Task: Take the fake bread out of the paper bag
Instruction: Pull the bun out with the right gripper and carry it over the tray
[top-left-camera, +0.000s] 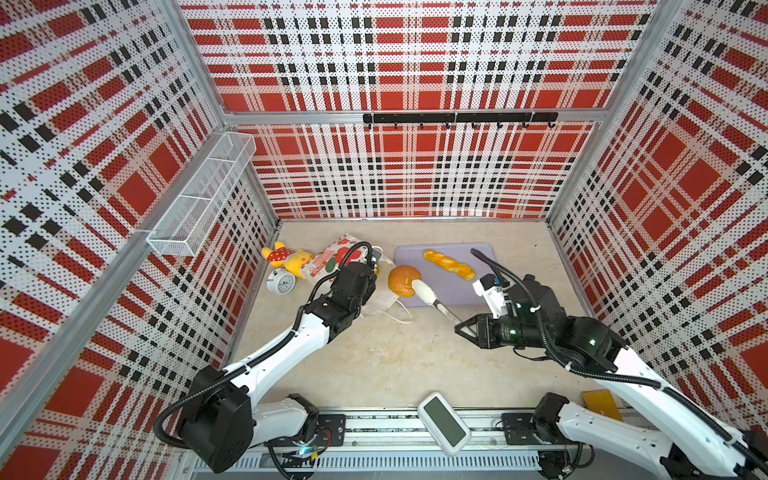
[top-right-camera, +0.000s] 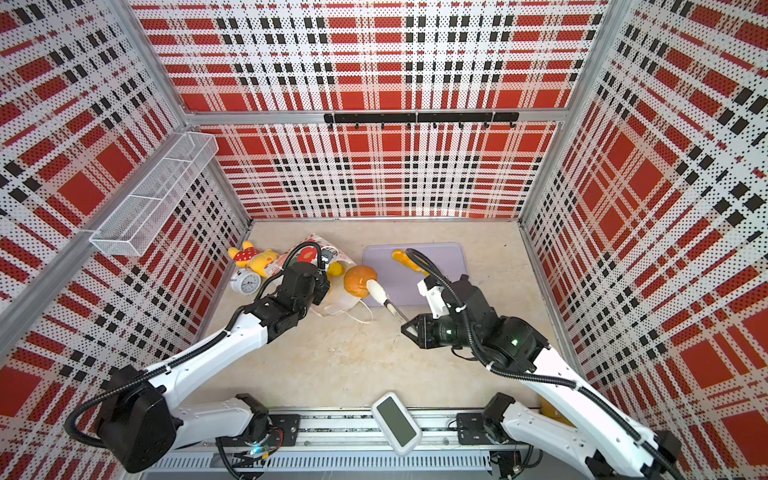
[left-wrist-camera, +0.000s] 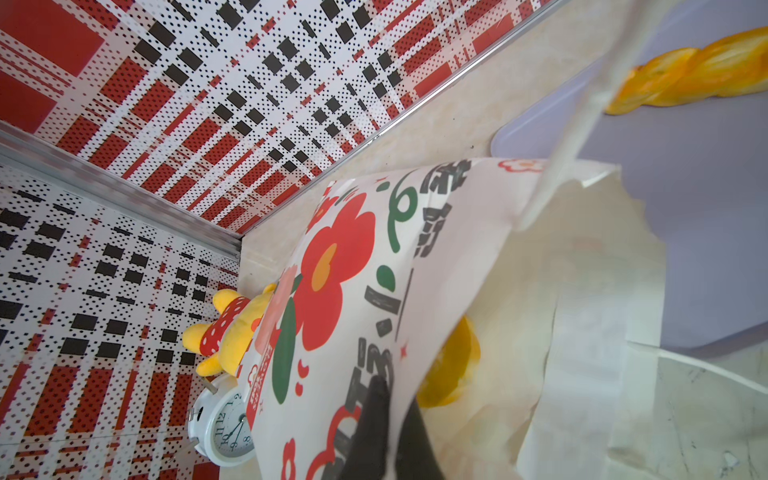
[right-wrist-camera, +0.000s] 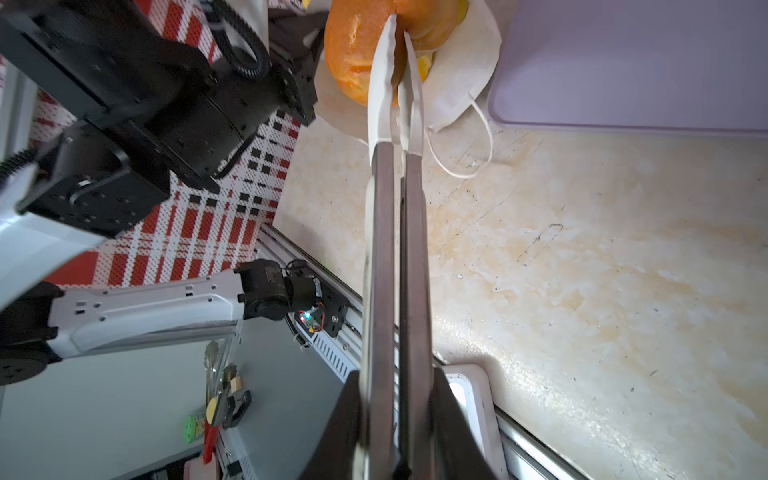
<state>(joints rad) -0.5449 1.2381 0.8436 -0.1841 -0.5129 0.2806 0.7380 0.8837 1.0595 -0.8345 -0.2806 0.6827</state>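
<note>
My right gripper moves outward and down next, setting the bun (top-left-camera: 403, 280) on the purple board's end by the bag to release the tongs, since the bread stick leaves room.
The paper bag (top-left-camera: 332, 257) (top-right-camera: 305, 249) lies on its side at the back left, white with red flowers (left-wrist-camera: 332, 286). My left gripper (left-wrist-camera: 395, 392) is shut on the upper edge of its mouth and holds it up. A yellow piece of fake bread (left-wrist-camera: 453, 374) (top-right-camera: 336, 269) shows inside. My right gripper (right-wrist-camera: 395, 382) (top-left-camera: 461, 328) is shut on metal tongs (right-wrist-camera: 395, 249) (top-left-camera: 440, 305). Their white tips pinch a round brown bun (top-left-camera: 403, 280) (top-right-camera: 359, 280) (right-wrist-camera: 353, 50) just outside the bag's mouth. A twisted bread stick (top-left-camera: 449, 264) (left-wrist-camera: 685, 79) lies on the purple board (top-left-camera: 457, 291) (right-wrist-camera: 623, 62).
A yellow plush toy (top-left-camera: 286, 257) and a white alarm clock (top-left-camera: 280, 282) sit left of the bag, against the left wall. A white device (top-left-camera: 442, 424) rests on the front rail. A wire basket (top-left-camera: 199, 195) hangs on the left wall and a hook rail (top-left-camera: 457, 118) on the back wall.
</note>
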